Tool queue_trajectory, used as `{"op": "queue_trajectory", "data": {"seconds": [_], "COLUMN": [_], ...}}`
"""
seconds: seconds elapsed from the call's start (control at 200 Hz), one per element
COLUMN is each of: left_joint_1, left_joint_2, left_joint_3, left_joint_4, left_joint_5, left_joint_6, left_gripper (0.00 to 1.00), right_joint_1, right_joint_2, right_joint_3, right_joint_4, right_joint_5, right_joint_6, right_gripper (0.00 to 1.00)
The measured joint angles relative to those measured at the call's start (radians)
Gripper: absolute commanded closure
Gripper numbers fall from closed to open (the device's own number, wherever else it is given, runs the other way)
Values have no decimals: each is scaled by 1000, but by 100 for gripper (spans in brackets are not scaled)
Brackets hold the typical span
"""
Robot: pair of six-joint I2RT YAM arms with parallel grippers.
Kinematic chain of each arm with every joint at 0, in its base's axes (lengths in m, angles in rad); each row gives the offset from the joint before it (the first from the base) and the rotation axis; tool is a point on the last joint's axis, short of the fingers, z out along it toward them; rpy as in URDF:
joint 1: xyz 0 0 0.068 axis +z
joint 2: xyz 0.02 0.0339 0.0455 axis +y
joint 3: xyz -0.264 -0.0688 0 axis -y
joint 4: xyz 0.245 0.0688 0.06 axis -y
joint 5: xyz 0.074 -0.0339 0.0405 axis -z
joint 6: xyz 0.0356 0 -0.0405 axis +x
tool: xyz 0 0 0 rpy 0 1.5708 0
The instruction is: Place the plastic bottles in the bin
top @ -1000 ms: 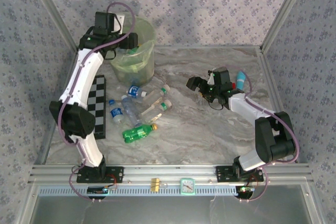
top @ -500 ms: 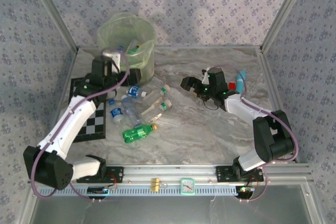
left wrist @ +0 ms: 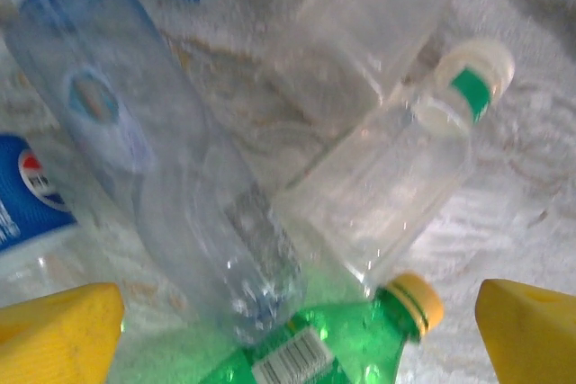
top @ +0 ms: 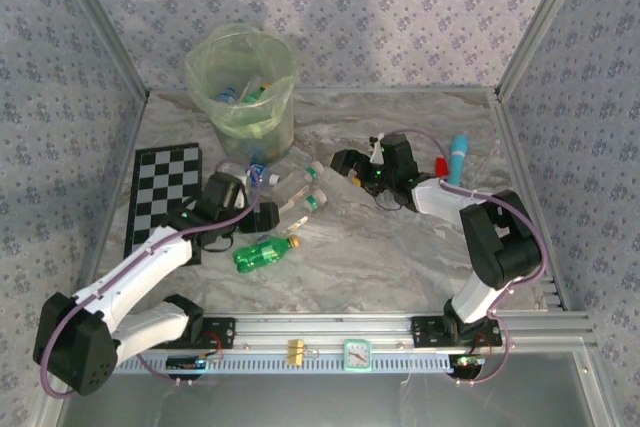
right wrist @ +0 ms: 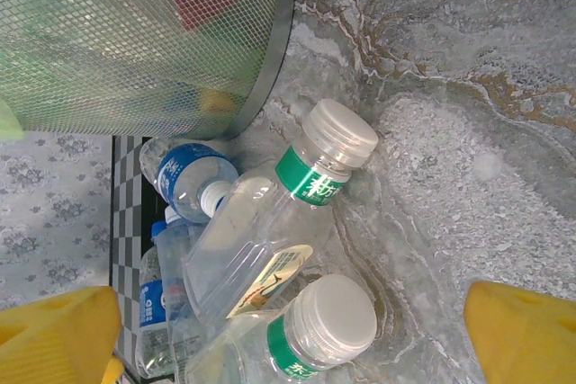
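My left gripper draws back, turns to match the slant of the green bottle's body (top: 264, 253) (left wrist: 328, 348) and lowers around it next, since the bottle's body lies below and back.
Several plastic bottles (top: 285, 195) lie in a heap on the marble table, and more sit inside the bin (top: 243, 87) at the back left. My left gripper (top: 262, 219) hovers open over the heap's near side. Between its yellow fingertips (left wrist: 58, 334) lie a green bottle with a yellow cap (left wrist: 360, 339), a clear white-capped bottle (left wrist: 153, 159) and a square clear bottle (left wrist: 396, 186). My right gripper (top: 345, 165) stands open just right of the heap, facing two clear bottles with green bands (right wrist: 279, 222) and the bin's mesh wall (right wrist: 144, 33). Neither holds anything.
A checkerboard mat (top: 160, 192) lies left of the heap. A cyan-and-white tube (top: 458, 157) and a small red block (top: 440, 164) sit behind the right arm. Patterned walls and metal rails enclose the table.
My left arm swung down from above the bin to the heap, its jaws now fully open. My right gripper slid left toward the bottles.
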Motion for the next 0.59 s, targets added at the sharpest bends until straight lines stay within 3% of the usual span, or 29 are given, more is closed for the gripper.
{"op": "queue_trajectory", "data": {"seconds": [0.25,0.595], "left_joint_1": [-97,-164], "left_joint_2": [-26,25], "left_joint_3": [-55,-88], "left_joint_4": [-55,-51], "left_joint_5": [-29,-27], "left_joint_6": [-13,-23], "left_gripper": [0,0], "right_joint_1": [0,0], "right_joint_2": [0,-1], "right_joint_3": [0,0], "right_joint_4": [6,7], "right_joint_5": [-4,-3], "right_joint_6": [3,3], "right_gripper": [0,0]}}
